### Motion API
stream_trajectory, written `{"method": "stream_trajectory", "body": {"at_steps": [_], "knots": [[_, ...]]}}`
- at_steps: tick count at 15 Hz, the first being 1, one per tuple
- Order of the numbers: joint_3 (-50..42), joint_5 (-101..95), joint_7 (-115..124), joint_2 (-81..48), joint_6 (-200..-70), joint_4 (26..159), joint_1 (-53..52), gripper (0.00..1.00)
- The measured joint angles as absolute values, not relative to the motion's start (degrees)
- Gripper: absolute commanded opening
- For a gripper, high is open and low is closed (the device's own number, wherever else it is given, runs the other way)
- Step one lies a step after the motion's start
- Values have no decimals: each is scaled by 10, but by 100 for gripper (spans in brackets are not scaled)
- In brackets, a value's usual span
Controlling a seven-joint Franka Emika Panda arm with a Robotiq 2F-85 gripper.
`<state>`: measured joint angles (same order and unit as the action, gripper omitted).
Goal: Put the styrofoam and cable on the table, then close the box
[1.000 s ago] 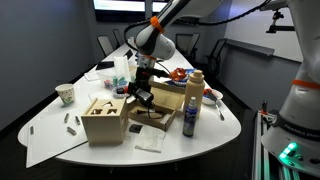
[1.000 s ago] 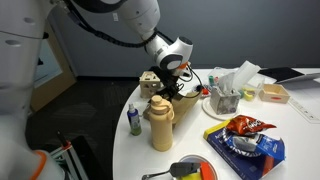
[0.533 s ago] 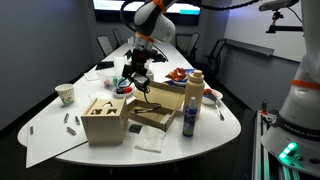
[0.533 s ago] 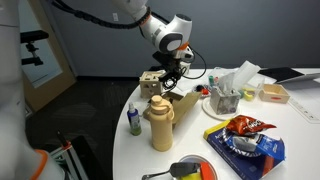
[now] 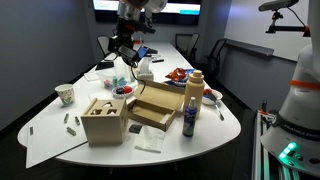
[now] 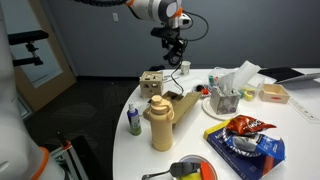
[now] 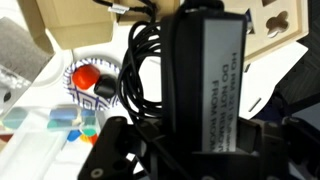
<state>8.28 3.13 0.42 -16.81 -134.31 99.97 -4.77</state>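
Clear tabletop lies below and outward of my gripper, so it will next go outward and down and release the brick there beside the plate.
My gripper [image 5: 125,42] is high above the far part of the table [image 5: 50,140] and shut on the cable [image 5: 124,60]. The thin black cord and its black power brick hang from the jaws in both exterior views [image 6: 175,58]. In the wrist view the brick with its white label fills the space between the jaws [image 7: 195,140], and the coiled cable [image 7: 140,70] hangs beside it. The flat tan cardboard box [image 5: 150,105] lies open on the table [image 6: 190,150], its flap up [image 6: 188,100]. A white flat piece [image 5: 150,140], possibly the styrofoam, lies in front of the box.
A pale wooden cube with cut-outs [image 5: 105,118] stands beside the box, and it also shows in an exterior view [image 6: 152,82]. A tan bottle [image 5: 192,100] stands at the box's other side. A paper cup [image 5: 66,94], a chip bag [image 6: 245,127] and a tissue holder [image 6: 228,95] stand around.
The gripper has risen out of the box with the cable and moved up and toward the far side of the table. The box now has no arm over it.
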Motion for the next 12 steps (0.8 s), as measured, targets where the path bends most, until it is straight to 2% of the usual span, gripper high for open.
{"method": "stream_trajectory", "body": {"at_steps": [7,12], "knots": [[57,-147,73,-184,-1314,864,-124,7],[46,-192,84,-232,-1288,779,-147,7]]}}
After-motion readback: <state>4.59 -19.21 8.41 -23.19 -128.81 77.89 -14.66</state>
